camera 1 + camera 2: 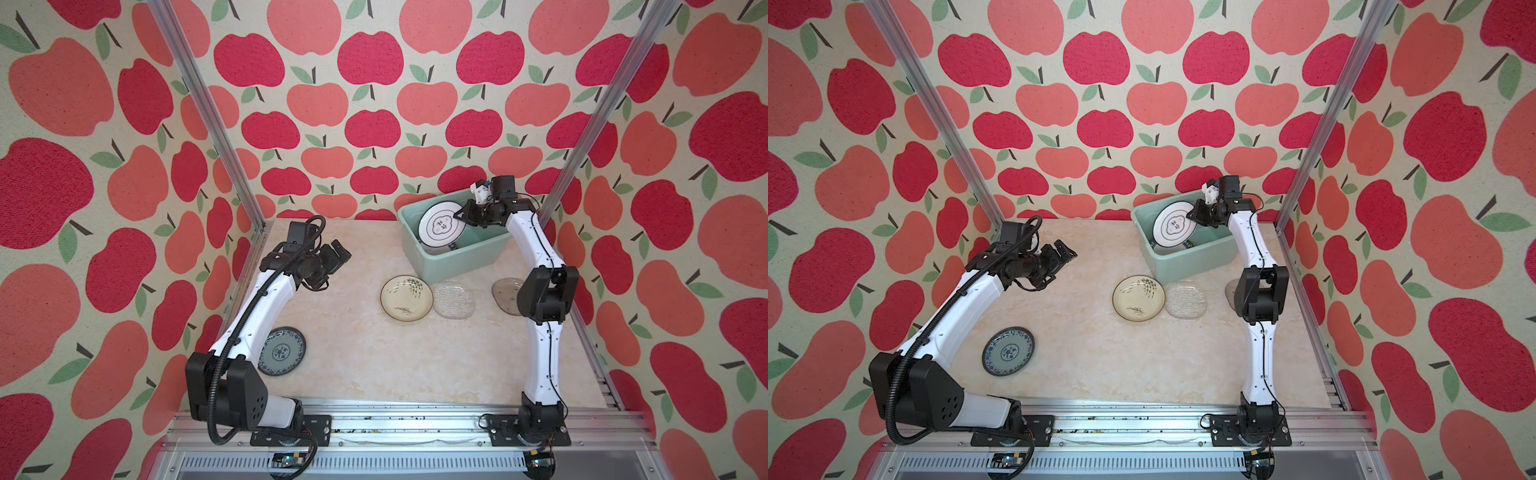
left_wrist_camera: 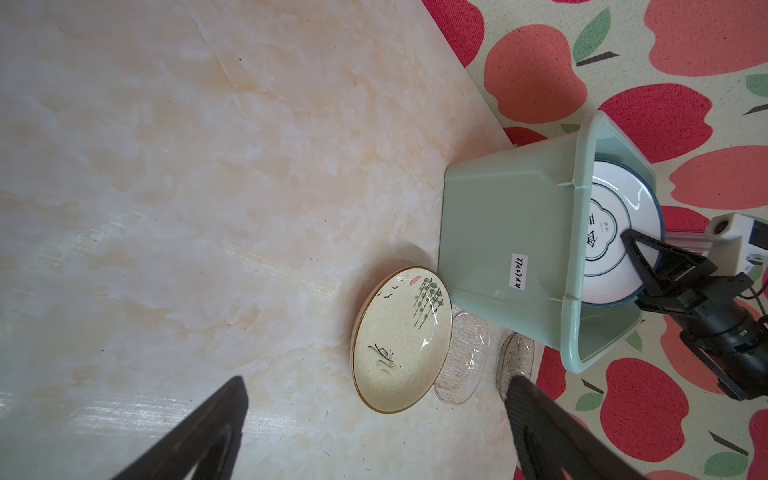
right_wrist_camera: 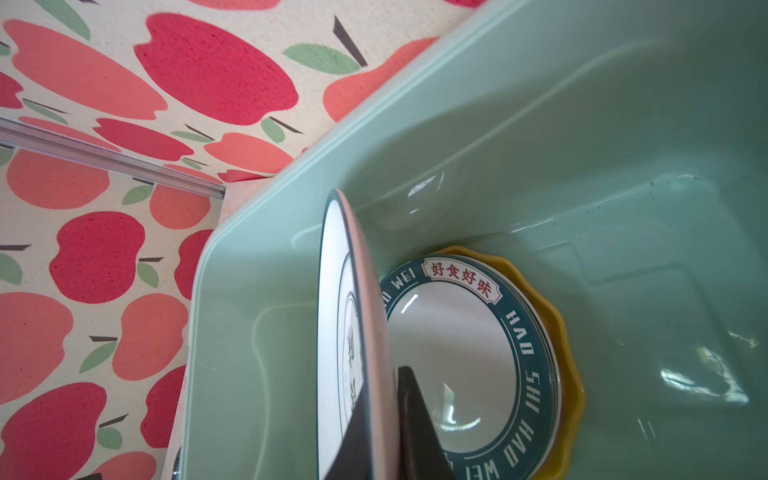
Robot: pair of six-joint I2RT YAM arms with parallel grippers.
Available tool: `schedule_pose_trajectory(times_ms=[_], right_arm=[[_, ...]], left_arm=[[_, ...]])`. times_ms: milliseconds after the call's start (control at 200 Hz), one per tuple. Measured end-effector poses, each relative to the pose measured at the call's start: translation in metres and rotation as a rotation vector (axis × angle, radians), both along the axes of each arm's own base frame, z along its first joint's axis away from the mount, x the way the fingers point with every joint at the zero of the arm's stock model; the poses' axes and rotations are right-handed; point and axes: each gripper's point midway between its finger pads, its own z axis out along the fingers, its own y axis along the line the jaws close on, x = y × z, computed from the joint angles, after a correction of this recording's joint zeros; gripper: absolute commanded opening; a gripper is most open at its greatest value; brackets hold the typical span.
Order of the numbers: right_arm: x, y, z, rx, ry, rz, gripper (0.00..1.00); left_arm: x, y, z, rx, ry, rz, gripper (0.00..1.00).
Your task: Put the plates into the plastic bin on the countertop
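Observation:
My right gripper should go down deeper into the plastic bin (image 1: 457,257) next and let go of the rim of the white plate there, while the white plate is still tilted above the dark lettered-rim plate.
My right gripper (image 1: 460,216) (image 3: 382,399) is shut on the rim of a white plate with a dark edge (image 1: 440,226) (image 3: 332,332), holding it tilted inside the plastic bin (image 1: 457,257) (image 3: 623,124). Beneath it lie a dark lettered-rim plate (image 3: 523,332) and a yellow scalloped plate (image 3: 571,332). On the countertop (image 1: 374,353) in front of the bin are a cream plate with a plant drawing (image 1: 406,298) (image 2: 401,338), a clear glass plate (image 1: 454,300) and a grey glass plate (image 1: 505,293). A blue-patterned plate (image 1: 1008,351) lies near the left. My left gripper (image 1: 341,257) (image 2: 377,380) hangs open and empty above the countertop.
The bin stands in the back right corner against the apple-patterned wall (image 1: 374,124). Aluminium rails (image 1: 395,419) edge the front and sides. The right arm's elbow (image 1: 546,297) hangs over part of the grey glass plate.

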Motion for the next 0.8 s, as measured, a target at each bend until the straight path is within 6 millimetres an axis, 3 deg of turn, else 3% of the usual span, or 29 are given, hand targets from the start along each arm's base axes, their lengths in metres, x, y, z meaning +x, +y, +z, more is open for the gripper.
schedule_pose_trajectory(times_ms=[95,315,435,630,800], right_arm=[[-0.005,0.008,-0.014,-0.008,0.02,0.035,0.0],[-0.012,0.029,-0.019,-0.017,0.001,0.101,0.06],[-0.009,0.028,-0.03,-0.025,0.01,0.105,0.09],[-0.006,0.026,-0.064,-0.053,0.055,0.108,0.14],[-0.006,0.022,-0.073,-0.076,0.066,0.106,0.25]], left_arm=[[0.0,0.0,0.001,0.002,0.001,0.0,0.99],[-0.001,0.001,0.002,0.007,0.005,0.004,0.99],[-0.002,0.001,0.002,0.009,0.01,0.005,0.99],[0.002,0.001,0.001,0.012,0.026,0.005,0.99],[0.004,-0.001,0.0,0.016,0.039,0.001,0.99]])
